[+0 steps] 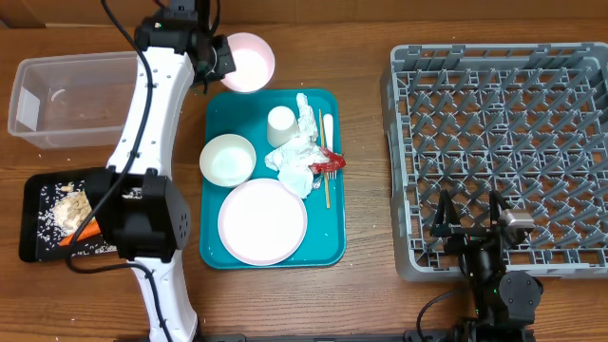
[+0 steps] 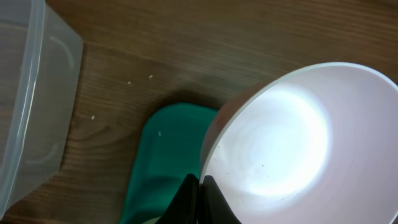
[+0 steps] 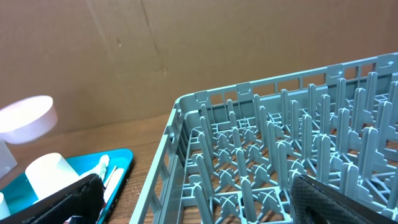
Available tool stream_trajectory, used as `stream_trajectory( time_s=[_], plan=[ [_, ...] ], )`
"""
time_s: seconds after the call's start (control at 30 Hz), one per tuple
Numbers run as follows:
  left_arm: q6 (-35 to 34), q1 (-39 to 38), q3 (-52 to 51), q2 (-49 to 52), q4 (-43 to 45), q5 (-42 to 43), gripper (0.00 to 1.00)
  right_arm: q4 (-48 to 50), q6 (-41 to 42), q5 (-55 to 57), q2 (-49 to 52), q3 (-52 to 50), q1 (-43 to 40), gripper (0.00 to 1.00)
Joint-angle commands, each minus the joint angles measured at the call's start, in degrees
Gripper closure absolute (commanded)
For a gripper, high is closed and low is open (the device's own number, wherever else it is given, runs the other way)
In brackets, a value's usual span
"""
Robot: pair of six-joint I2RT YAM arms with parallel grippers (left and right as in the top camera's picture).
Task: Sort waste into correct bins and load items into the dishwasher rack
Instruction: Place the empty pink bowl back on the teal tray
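My left gripper should pull the bowl back and down and let go of its rim, because the teal tray's empty far corner (image 1: 237, 114) (image 2: 175, 138) is below and back from the gripper.
My left gripper (image 1: 220, 57) is shut on the rim of a white bowl (image 1: 249, 61), held off the back edge of the teal tray (image 1: 328, 242). In the left wrist view the fingertips (image 2: 194, 190) pinch the rim of that bowl (image 2: 292, 143). On the tray sit a second white bowl (image 1: 228, 160), a small cup (image 1: 281, 122), a round plate (image 1: 263, 221), crumpled napkins (image 1: 299, 152), a red wrapper (image 1: 330, 163) and a thin stick (image 1: 326, 185). My right gripper (image 1: 468, 220) is open over the front left corner of the grey dishwasher rack (image 1: 503, 114).
A clear tub (image 1: 66, 100) stands at the back left. In front of it lies a black tray (image 1: 33, 242) holding rice (image 1: 71, 209) and a carrot (image 1: 85, 230). The left arm (image 1: 152, 142) stretches between these bins and the teal tray.
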Motion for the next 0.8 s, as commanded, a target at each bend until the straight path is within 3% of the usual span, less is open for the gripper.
stream_trajectory(
  time_s=[0.0,0.1,0.33,0.57,0.6,0.7,0.77],
  plan=[
    [-2.36,0.66,-0.17,1.95,-1.33,-3.26,0.96,0.28,-0.26,0.17,-0.46,-0.59,-0.11,0.0],
    [-5.9,0.96,-0.17,2.84,-4.13,-7.85,0.96,0.28,-0.24,0.17,-0.46,-0.59,-0.11,0.0],
    [-5.88,0.79,-0.26,5.68,-9.2,-1.27,0.96,0.28,-0.26,0.2,-0.46,-0.59,-0.11,0.0],
    [-5.66,0.85,-0.31,10.14,-11.76,0.13,0.94,0.28,-0.24,0.2,-0.46,-0.59,-0.11,0.0],
    [-5.66,0.92,-0.31,10.14,-11.74,0.02,0.79,0.28,-0.24,0.2,-0.46,-0.59,-0.11,0.0],
    [-4.15,1.01,-0.31,10.12,-11.85,-0.33,0.56,0.28,-0.24,0.2,-0.46,-0.59,-0.11,0.0],
    [-1.84,1.07,-0.17,10.05,-11.96,-0.46,0.16,0.28,-0.24,0.2,-0.46,-0.59,-0.11,0.0]
  ],
)
